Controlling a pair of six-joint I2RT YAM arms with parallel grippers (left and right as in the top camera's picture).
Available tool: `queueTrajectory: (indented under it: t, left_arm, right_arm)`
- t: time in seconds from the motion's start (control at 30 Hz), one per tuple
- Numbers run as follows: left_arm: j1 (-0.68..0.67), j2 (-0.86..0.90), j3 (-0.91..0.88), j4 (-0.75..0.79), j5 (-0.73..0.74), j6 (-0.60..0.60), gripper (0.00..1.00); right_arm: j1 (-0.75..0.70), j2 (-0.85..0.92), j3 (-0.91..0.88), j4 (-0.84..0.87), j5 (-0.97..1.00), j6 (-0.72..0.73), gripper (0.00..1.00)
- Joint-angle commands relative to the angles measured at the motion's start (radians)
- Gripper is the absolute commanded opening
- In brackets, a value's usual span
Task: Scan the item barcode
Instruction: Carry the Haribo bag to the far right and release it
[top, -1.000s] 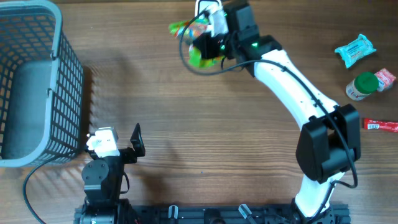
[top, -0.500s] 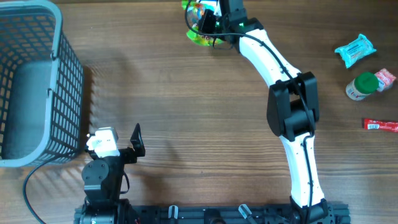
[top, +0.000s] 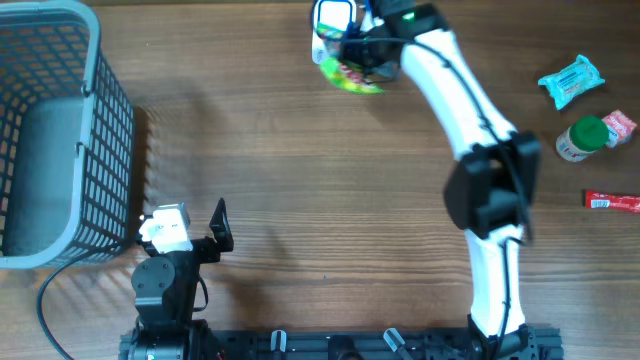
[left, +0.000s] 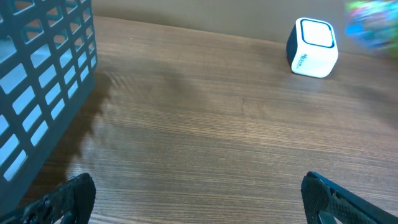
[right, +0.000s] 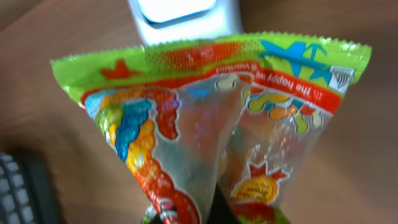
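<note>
My right gripper will move toward the right in the overhead view, lower the bag and release it there, since the table is bare and open beside the teal packet.
A green and orange gummy candy bag hangs in my right gripper, which is shut on its middle. The white scanner stands at the table's far edge, just beyond the bag. In the right wrist view the bag fills the frame, with the scanner right behind its top edge; the fingers of my right gripper are mostly hidden by the bag. My left gripper rests open over bare table near the front left, far from the scanner and the blurred bag.
A grey mesh basket stands at the left, close to the left arm. At the right edge lie a teal packet, a green-lidded bottle and a red packet.
The right arm has swung the candy bag from left of the scanner to just in front of it, and its elbow has shifted. The left arm has not moved.
</note>
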Motion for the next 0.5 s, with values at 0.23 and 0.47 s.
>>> queueTrajectory:
  t: [0.23, 0.47]
  left_arm:
    - [-0.004, -0.006, -0.004, 0.004, 0.011, 0.015, 1.00]
    - [-0.004, -0.006, -0.004, 0.004, 0.011, 0.015, 1.00]
  right_arm:
    - [-0.299, -0.140, -0.193, -0.138, 0.391, -0.462, 0.04]
    - [-0.493, -0.132, -0.465, 0.165, 0.385, -0.448, 0.04]
